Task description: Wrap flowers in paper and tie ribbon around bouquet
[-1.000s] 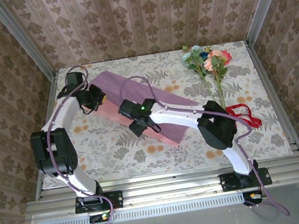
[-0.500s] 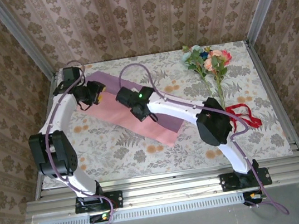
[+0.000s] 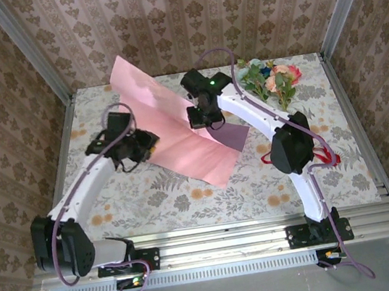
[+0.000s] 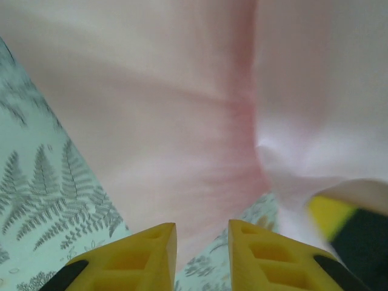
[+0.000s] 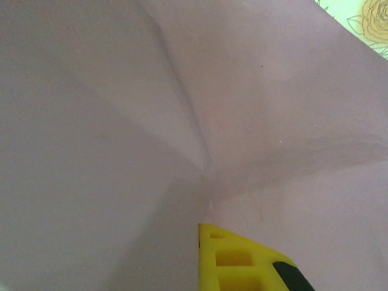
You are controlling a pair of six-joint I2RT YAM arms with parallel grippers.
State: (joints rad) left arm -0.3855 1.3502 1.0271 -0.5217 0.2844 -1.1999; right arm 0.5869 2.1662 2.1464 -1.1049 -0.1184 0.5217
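The right gripper draws the pinched paper toward the flowers (image 3: 270, 79) next, then back past the lilac flap (image 3: 231, 137) and down to release, because the sheet still stands folded up.
The paper (image 3: 177, 130) is lifted and turned over, pink reverse up. One corner stands high at the far left and a lilac flap (image 3: 231, 137) lies under it on the right. My right gripper (image 3: 201, 119) is shut on the paper near its middle. In the right wrist view the creases run out from the pinch at the gripper (image 5: 199, 222), and the sheet hides one finger. My left gripper (image 3: 149, 143) is at the paper's left edge with its jaws a little apart (image 4: 203, 229); the pink edge (image 4: 182, 182) reaches between them. The flowers (image 3: 270, 79) lie at the far right. The red ribbon (image 3: 325, 156) lies by the right arm.
Wallpapered walls and metal posts close in the table on three sides. A metal rail (image 3: 224, 243) runs along the near edge by both arm bases. The floral tablecloth (image 3: 151, 196) shows in front of the paper. A blurred yellow and black finger (image 4: 345, 224) shows beside the paper.
My right gripper closed on the paper and carried it back and to the right, flipping it pink side up. My left arm swung nearer and to the right, and its jaws came apart.
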